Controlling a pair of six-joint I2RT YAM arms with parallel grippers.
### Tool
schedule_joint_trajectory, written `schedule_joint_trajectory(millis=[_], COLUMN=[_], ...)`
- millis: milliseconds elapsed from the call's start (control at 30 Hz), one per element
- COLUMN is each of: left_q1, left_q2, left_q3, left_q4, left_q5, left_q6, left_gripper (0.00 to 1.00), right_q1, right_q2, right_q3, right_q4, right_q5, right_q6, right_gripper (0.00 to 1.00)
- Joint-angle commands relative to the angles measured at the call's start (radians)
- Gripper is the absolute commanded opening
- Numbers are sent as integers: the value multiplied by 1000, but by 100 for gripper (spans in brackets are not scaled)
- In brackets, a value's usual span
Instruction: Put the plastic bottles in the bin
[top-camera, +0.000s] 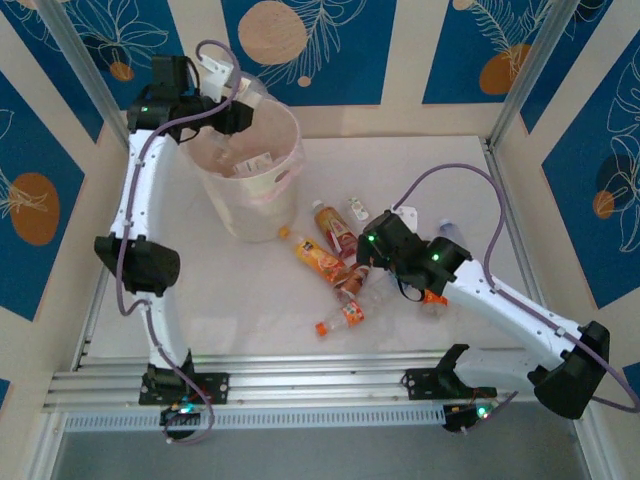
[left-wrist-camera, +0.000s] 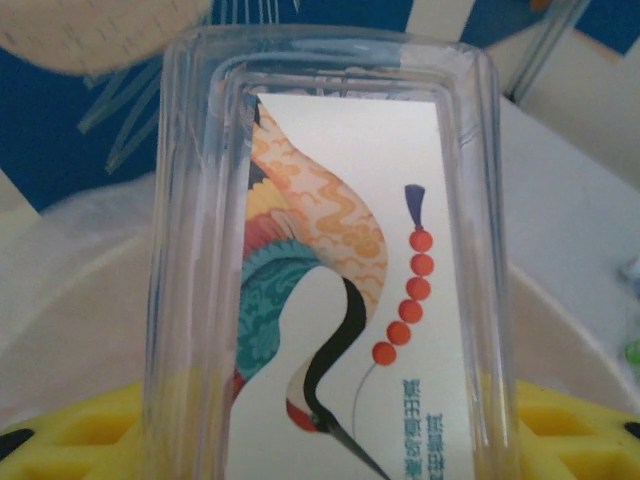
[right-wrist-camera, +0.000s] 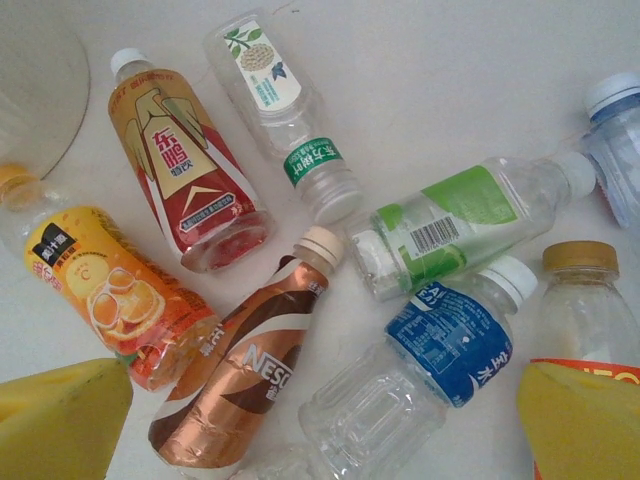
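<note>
I will next lower the clear plastic bottle past the bin's lined rim and then release it inside, because the bin's opening is below my left gripper.
My left gripper (top-camera: 243, 108) hangs over the rim of the bin (top-camera: 297, 150), a cream bucket with a pinkish liner. It is shut on a clear plastic bottle (left-wrist-camera: 330, 230) with a crane picture on its white label. The yellow fingers (left-wrist-camera: 70, 440) press both of its sides. Several plastic bottles lie on the table under my open right gripper (right-wrist-camera: 320, 430): a red-label one (right-wrist-camera: 190, 180), an orange one (right-wrist-camera: 110, 295), a brown one (right-wrist-camera: 250, 370), a green-label one (right-wrist-camera: 460, 225) and a blue-label one (right-wrist-camera: 440, 350). Nothing sits between the right fingers (right-wrist-camera: 60, 420).
The pile (top-camera: 335, 260) lies right of the bin, with one orange-capped bottle (top-camera: 340, 318) nearer the front. A gold-capped bottle (right-wrist-camera: 580, 300) and a blue-capped one (right-wrist-camera: 620, 140) lie at the pile's right. Metal frame posts (top-camera: 520, 90) and patterned walls enclose the white table.
</note>
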Motion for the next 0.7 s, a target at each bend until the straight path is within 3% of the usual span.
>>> schedule_joint_trajectory(millis=[0,367,667], left_q1=[10,6,-39], left_q2=[15,84,120], left_q3=[47,46,37], left_q4=[-113,-188,-222], left_q5=[52,-52,-209], left_q6=[109,154,179], left_gripper=[47,47,46], right_q1=[-3,-3,-3], right_q2=[-26,-22,-31], right_q3=[33,31,30], right_q4=[-25,-21,-28], right_q5=[32,27,32], right_q6=[30,30,32], right_gripper=[99,99,99])
